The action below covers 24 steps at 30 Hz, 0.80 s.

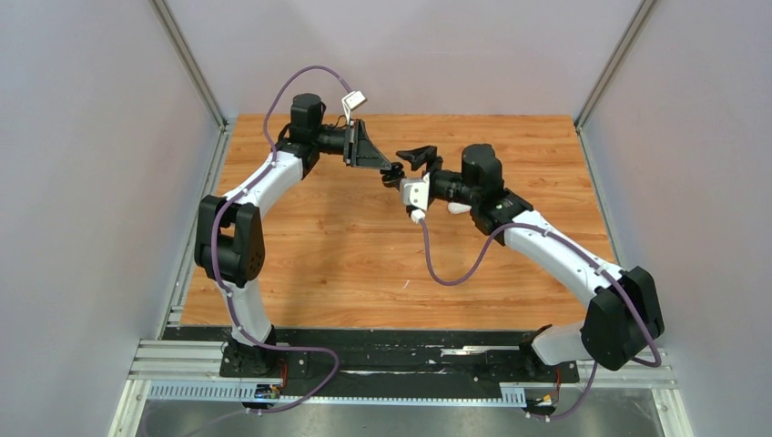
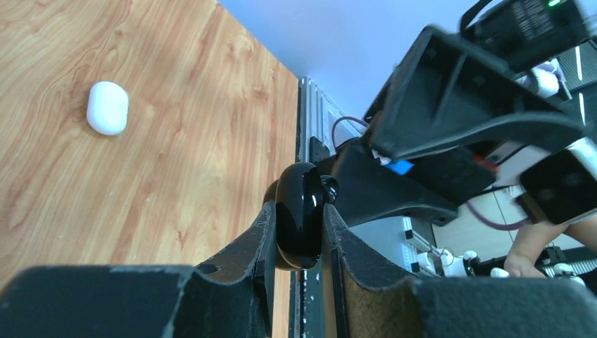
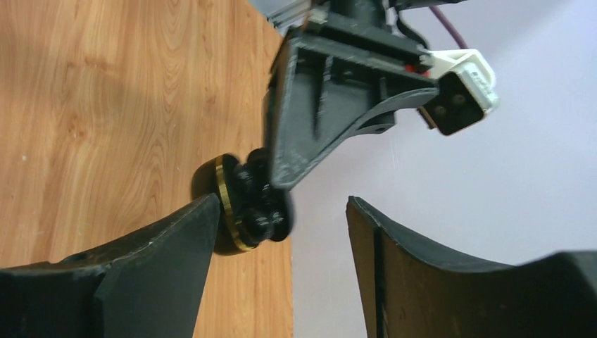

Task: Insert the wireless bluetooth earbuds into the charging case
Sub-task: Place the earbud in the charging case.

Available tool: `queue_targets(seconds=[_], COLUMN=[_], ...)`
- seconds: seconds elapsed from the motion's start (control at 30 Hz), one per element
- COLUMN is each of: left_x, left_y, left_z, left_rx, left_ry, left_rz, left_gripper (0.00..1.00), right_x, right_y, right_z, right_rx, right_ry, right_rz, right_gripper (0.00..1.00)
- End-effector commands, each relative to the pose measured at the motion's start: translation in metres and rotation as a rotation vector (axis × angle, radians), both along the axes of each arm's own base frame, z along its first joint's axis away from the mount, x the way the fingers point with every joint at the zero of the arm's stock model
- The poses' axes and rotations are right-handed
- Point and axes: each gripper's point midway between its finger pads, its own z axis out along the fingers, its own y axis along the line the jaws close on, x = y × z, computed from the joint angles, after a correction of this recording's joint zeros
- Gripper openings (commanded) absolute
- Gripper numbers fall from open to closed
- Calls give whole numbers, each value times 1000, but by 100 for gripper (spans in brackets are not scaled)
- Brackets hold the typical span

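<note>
The earbuds sit in the case's open side, so my left gripper should move down and back to the bare middle of the tabletop and let go of the charging case (image 2: pixel 301 232).
My left gripper (image 2: pixel 299 211) is shut on a glossy black charging case (image 2: pixel 301 232), held on edge above the table. In the right wrist view the case (image 3: pixel 227 204) shows a gold rim, and black earbuds (image 3: pixel 264 211) sit in its open face. My right gripper (image 3: pixel 281 211) stands open and empty, just off that face of the case and not touching it. From above, the left gripper (image 1: pixel 393 171) and the right gripper (image 1: pixel 417 157) meet tip to tip over the far middle of the table. No other earbuds are in view.
A white pebble-shaped case (image 2: pixel 107 107) lies shut on the wooden table (image 1: pixel 346 246), apart from both grippers. Grey walls close in the table on the left, right and back. The right arm's purple cable (image 1: pixel 446 273) hangs low over the table.
</note>
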Motion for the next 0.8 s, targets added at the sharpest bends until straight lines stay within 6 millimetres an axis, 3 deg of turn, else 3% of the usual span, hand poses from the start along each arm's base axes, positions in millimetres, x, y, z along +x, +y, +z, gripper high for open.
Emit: queue_targets(seconds=[0.0,0.07,0.23,0.4,0.5,0.77], left_x=[-4,-4,3,2,-4,-10], left_y=[2,3,4,5,8,10], left_z=[6,3,-4,-2,-7,-9], left_rx=[-6,6,27,26,37,47], left_ry=[-50,-55,-79,-123,-118,-128], left_rz=[-23,-20,-13,-21,-30,-25], left_gripper=[0,0,0,0,0,0], right_x=[-9,-20,-38,-22,-14,-15], right_y=[2,-5,-16,-28,-28,-25], right_z=[32,24,-1,-4,-7,-13], right_rx=[92,87,67,156,167,146], right_ry=[259,463,791,1088,1174,1173], right_rz=[-9,-24,-66,-92,-66,-21], right_gripper=[72,80,82,82,79,77])
